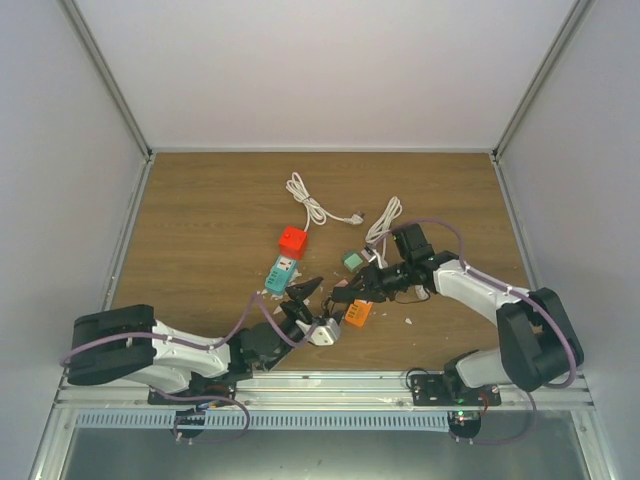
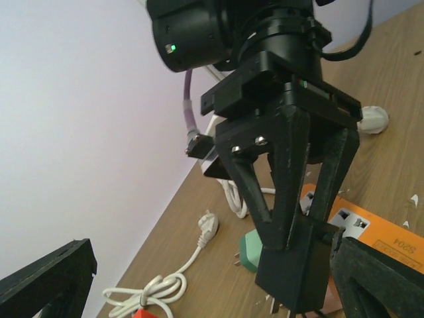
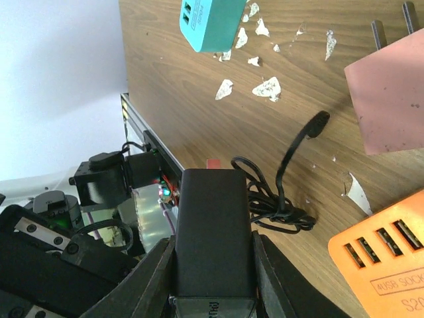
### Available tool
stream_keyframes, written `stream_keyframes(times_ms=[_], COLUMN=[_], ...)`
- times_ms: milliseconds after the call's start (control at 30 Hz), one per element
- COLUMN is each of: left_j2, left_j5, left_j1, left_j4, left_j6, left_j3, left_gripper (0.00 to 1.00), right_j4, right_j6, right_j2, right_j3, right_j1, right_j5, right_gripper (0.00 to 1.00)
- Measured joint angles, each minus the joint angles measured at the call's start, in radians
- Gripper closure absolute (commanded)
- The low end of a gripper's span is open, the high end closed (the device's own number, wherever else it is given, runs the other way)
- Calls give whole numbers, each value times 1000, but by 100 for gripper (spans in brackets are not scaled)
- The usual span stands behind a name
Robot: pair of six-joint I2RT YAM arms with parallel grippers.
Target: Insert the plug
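My left gripper is open and should move outward around the adapter's bare lower body (image 1: 342, 295) (image 2: 291, 277) and close, because my right gripper pinches only the upper end of the adapter.
My right gripper (image 3: 213, 248) is shut on the plug, a black power adapter (image 3: 213, 225), and its black cable (image 3: 281, 205) lies bundled on the wood beside it. The left wrist view shows that adapter (image 2: 295, 268) hanging in the right gripper, just left of the orange power strip (image 2: 377, 235). In the top view the adapter (image 1: 342, 294) sits at the strip's (image 1: 358, 314) left end. My left gripper (image 1: 304, 303) stands wide open close beside it, holding nothing, with its fingers (image 2: 50, 281) framing the scene.
A green plug (image 2: 254, 250), a white plug (image 2: 208, 226) and its coiled cord (image 2: 142, 291) lie on the table. A teal USB charger (image 3: 211, 23), a pinkish two-pronged block (image 3: 391, 99) and white scraps (image 3: 268, 87) are nearby. A red cube (image 1: 292, 241) sits farther back.
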Motion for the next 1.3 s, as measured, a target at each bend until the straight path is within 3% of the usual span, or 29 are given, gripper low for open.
stream_keyframes(times_ms=[400,567,767,1167,1300], left_j2=[19,131,255,270,301], left_j5=[82,38,-23,-42,-44], left_j1=[0,15,57,75,82], left_j4=[-150,-138,-65,73,72], left_j6=[-46,-45,-25,14,14], left_j3=[71,115,139,141,175], left_gripper=[1,2,12,26,37], right_j4=[-39,-38,-37,-29,-29], right_j6=[3,27,46,50,50], right_j2=[3,-17,-45,-50,-50], right_j3=[87,87,87,74,70], right_j1=[-26,-27,-28,-28,-28], right_j5=[0,-11,-23,-50,-55], right_gripper=[100,99,99,100,99])
